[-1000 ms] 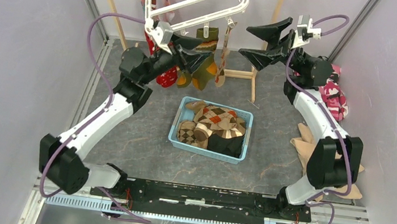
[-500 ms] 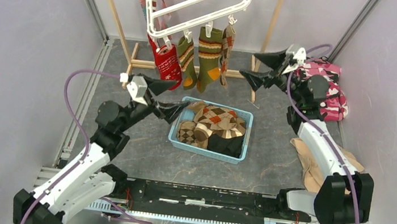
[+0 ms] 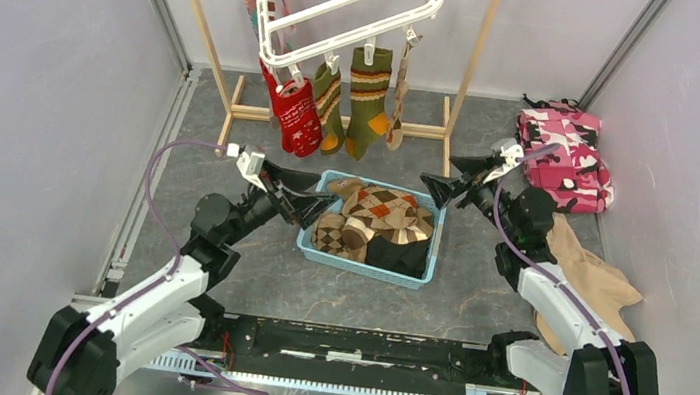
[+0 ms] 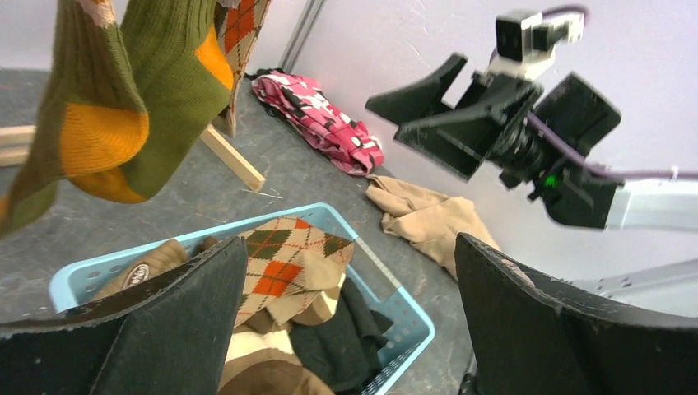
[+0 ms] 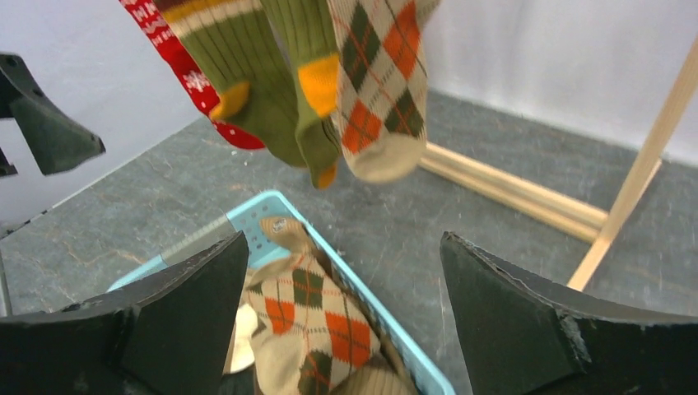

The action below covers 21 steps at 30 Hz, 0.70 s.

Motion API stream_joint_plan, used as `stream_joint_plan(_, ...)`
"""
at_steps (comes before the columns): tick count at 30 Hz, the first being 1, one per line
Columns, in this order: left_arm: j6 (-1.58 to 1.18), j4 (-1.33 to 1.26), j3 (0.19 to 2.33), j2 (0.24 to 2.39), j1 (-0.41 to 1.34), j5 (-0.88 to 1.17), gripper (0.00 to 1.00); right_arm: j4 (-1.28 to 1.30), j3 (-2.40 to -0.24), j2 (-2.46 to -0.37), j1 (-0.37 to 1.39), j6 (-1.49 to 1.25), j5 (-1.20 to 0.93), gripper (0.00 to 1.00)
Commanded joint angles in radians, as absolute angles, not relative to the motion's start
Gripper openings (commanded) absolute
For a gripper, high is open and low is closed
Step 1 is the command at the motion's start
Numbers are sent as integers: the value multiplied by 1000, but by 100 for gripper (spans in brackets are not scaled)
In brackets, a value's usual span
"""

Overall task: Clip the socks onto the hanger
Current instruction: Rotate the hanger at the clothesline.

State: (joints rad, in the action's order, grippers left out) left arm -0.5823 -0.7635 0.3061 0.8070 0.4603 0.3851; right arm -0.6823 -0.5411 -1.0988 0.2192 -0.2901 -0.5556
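My left gripper should swing up and outward next, past the basket [image 3: 417, 272], onto the argyle sock on the hanger, as it hangs twisted edge-on beside the olive socks.
The white hanger [image 3: 345, 0] hangs at the top centre. Several socks are clipped to its near rim: a red one [image 3: 294, 115], two olive-and-orange ones [image 3: 369, 94] and an argyle one [image 3: 400, 93]. They also show in the right wrist view [image 5: 387, 82] and the left wrist view [image 4: 156, 90]. More socks [image 3: 378, 223] lie piled in the light blue basket [image 3: 417, 272]. My left gripper [image 3: 306, 202] is open and empty over the basket's left edge. My right gripper [image 3: 451, 178] is open and empty above the basket's right end.
A light wooden frame stand [image 3: 449, 134] holds the hanger at the back. A pink camouflage cloth [image 3: 573, 154] lies at the back right. A plain beige cloth [image 3: 588, 277] lies on the right by my right arm. Grey walls close in both sides.
Both arms have come down and back from the hanger to the basket. The left gripper has opened wider and come away from near the olive socks. The right gripper stayed open.
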Motion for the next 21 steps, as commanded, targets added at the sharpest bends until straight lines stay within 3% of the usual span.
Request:
stream_joint_plan(1, -777, -860, 420, 913, 468, 369, 99, -698, -460, -1051, 222, -284, -450, 93)
stream_joint_plan(3, -768, -834, 467, 953, 501, 333, 92, -691, -441, -1046, 223, -291, -434, 94)
stream_joint_plan(9, -322, -609, 668, 1040, 783, -92, 91, -685, -424, -1070, 224, -324, -427, 95)
stream_joint_plan(21, -80, -765, 981, 1457, 811, -290, 83, -660, -408, -1066, 232, -300, -416, 97)
